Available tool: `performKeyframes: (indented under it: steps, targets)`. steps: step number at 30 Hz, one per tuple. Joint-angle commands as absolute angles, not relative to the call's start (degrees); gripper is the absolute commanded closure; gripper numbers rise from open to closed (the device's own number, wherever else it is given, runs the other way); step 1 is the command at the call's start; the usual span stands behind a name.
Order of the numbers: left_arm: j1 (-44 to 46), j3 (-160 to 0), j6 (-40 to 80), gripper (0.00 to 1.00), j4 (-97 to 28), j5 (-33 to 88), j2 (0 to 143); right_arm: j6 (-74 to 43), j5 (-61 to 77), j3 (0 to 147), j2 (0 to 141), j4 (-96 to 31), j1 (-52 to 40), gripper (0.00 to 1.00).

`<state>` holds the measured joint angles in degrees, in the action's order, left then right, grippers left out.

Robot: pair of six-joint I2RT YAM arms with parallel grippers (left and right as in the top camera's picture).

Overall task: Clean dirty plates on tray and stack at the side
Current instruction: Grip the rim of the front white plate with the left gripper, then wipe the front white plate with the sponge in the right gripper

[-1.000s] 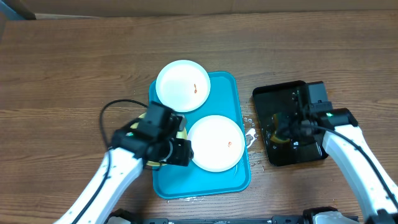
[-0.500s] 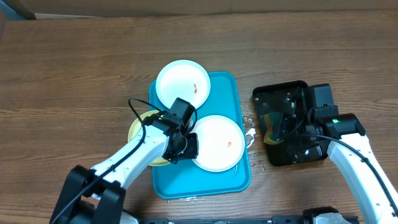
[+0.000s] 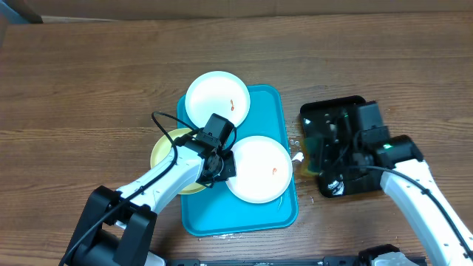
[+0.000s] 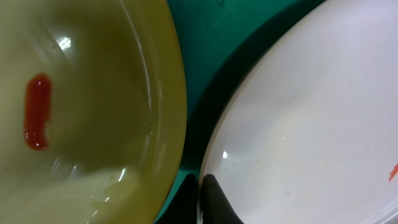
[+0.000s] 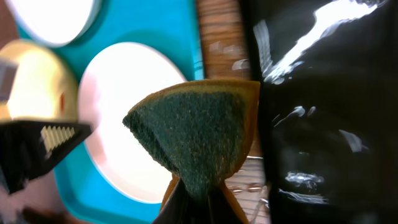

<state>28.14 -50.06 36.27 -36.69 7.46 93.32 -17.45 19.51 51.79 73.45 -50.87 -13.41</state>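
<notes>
My right gripper needs to wipe the near plate's smear with the sponge (image 5: 196,134) next, as the red smear is still there. It's too early to release the sponge on the black tray (image 5: 320,118), toward the right in the overhead view; this comes after wiping.
The turquoise tray (image 3: 277,111) carries two white plates, one at its far end (image 3: 217,101) and one nearer me (image 3: 259,170), each with a small red smear. A yellow-green plate (image 3: 168,146) overlaps the tray's left rim, and its red smear (image 4: 37,112) shows close up. My left gripper (image 3: 224,165) (image 4: 200,200) is shut on the near white plate's (image 4: 311,124) left rim. My right gripper (image 3: 319,164) (image 5: 198,202) is shut on a green-and-yellow sponge (image 5: 196,134), held over the gap between the tray and the black tray.
A black tray (image 3: 347,122) with wet glints sits right of the turquoise tray. Water drops (image 3: 297,157) lie on the wooden table between the two. The left arm's cable (image 3: 159,122) loops over the yellow-green plate.
My left gripper came down beside the yellow-green plate and shut on the near white plate's rim. My right gripper carried the sponge left, from inside the black tray to its left edge.
</notes>
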Motion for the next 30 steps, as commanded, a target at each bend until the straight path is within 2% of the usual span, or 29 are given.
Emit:
performKeyframes:
  steps: [1, 4, 15, 23, 30]
  targets:
    - [28.25, -49.76, 36.12, 0.96, -36.49, 6.44, 94.65, -16.56, 19.81, 53.32, 72.75, -48.47, -20.84, 0.96]
    - [28.25, -49.76, 35.79, 0.96, -37.36, 6.44, 94.65, -20.03, 13.58, 53.19, 74.24, -46.44, -26.33, 0.96]
    - [28.25, -49.76, 40.38, 0.96, -40.82, 7.77, 94.65, -22.81, 12.6, 51.2, 89.1, -32.88, -37.52, 0.96]
    - [28.14, -49.76, 40.77, 0.96, -40.88, 7.44, 94.65, -28.08, 5.91, 51.11, 99.07, -30.24, -38.61, 0.96]
    - [28.14, -49.76, 41.06, 0.95, -41.12, 6.83, 94.67, -39.42, -12.1, 50.89, 104.27, -36.6, -37.45, 0.96]
